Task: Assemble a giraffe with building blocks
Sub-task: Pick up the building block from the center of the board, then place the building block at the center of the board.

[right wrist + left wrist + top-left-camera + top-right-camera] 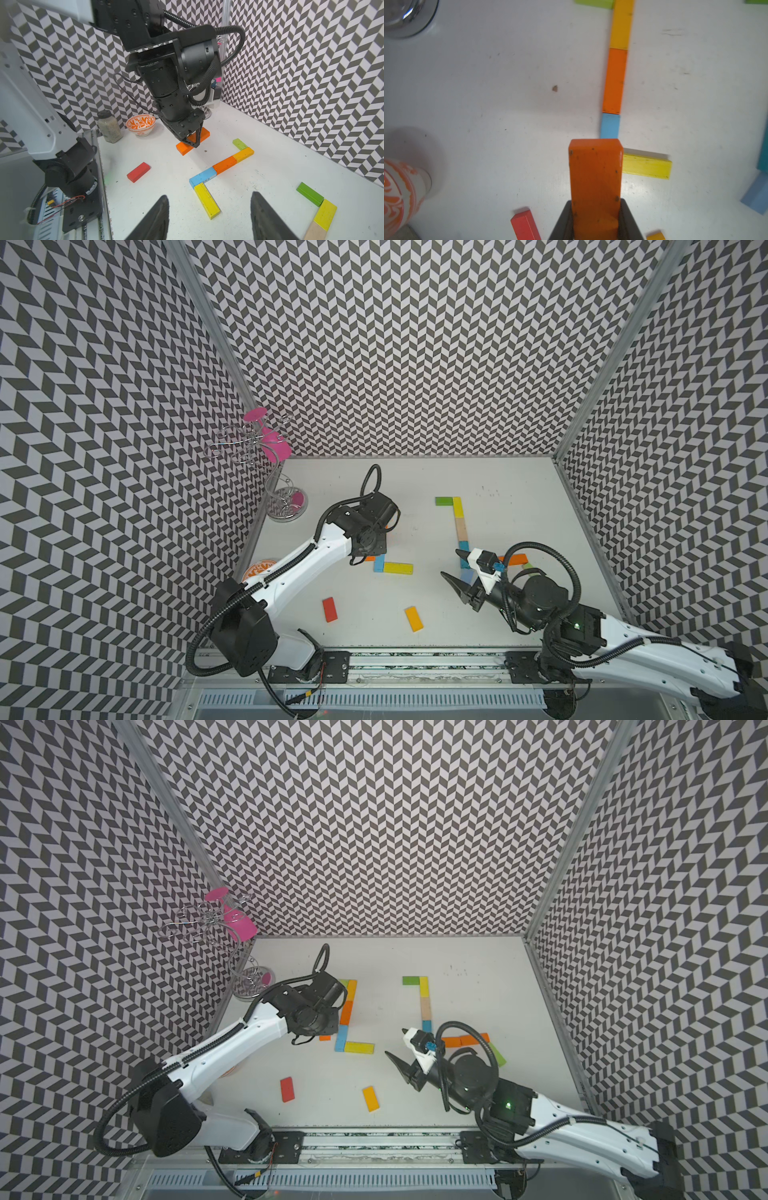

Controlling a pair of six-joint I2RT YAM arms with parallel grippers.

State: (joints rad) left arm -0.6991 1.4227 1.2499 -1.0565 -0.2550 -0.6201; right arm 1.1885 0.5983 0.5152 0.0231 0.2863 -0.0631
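Observation:
My left gripper should swing toward the second line and then go down to release the orange block past the yellow block's loose end (430, 567) (704, 178), because the tabletop is bare there.
My left gripper (596, 202) is shut on an orange block (596, 182), its black fingers (564, 220) pressing both long sides. In the right wrist view the left gripper (192, 143) holds that orange block (204, 133) flat and well above the table. Beside it lies a line of green, yellow-orange, orange, blue and yellow blocks (348, 1006). A second line (460, 522) runs green, yellow, tan and blue. My right gripper (452, 563) hovers open and empty at that line's near end. A red block (329, 609) and an orange-yellow block (414, 618) lie loose near the front.
An orange-patterned bowl (141, 124) and a lidded jar (109, 129) stand at the table's left edge. A wire rack (286, 506) with a pink glass (274, 443) occupies the back left corner. More orange and green blocks (469, 1041) lie partly under the right arm.

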